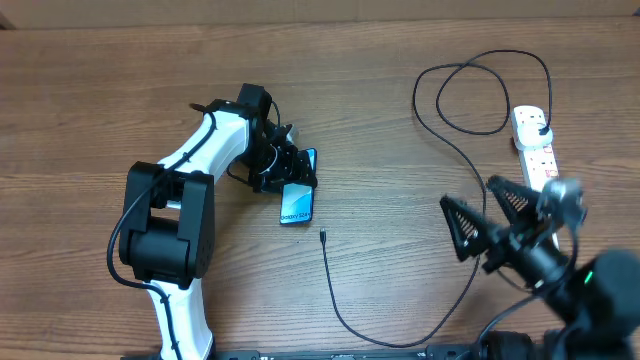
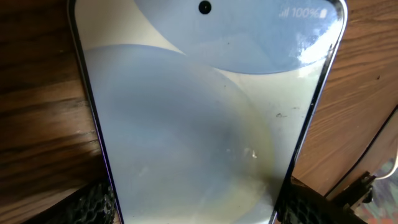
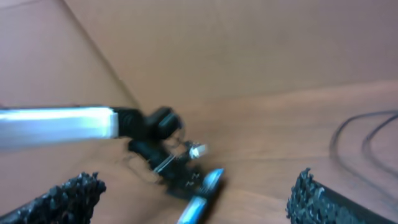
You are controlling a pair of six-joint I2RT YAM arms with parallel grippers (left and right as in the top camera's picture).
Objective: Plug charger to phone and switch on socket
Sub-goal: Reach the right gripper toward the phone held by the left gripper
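Note:
My right gripper moves across and down onto the phone's bare near end [image 1: 297, 207] [image 3: 191, 213] next, as that end lies below it and to its left in the overhead view.
The phone [image 1: 297, 204] lies on the wooden table left of centre, cyan screen up. My left gripper [image 1: 289, 168] is shut on its far end. In the left wrist view the phone [image 2: 205, 112] fills the frame, with the left gripper's [image 2: 198, 205] fingers against both its long edges. The charger's connector tip [image 1: 323, 236] lies loose just right of the phone's near end. Its black cable [image 1: 345, 318] curves along the front and loops back to a white plug [image 1: 541, 126] in the socket [image 1: 536, 152]. My right gripper [image 1: 467, 192] is open and empty, left of the socket. The right wrist view shows the right gripper [image 3: 199, 183] open.
The cable makes loose loops [image 1: 470, 95] at the back right of the table. The left arm [image 1: 190, 160] stretches over the left half. In the blurred right wrist view the left arm [image 3: 56, 127] and the phone's edge [image 3: 202, 193] show far ahead.

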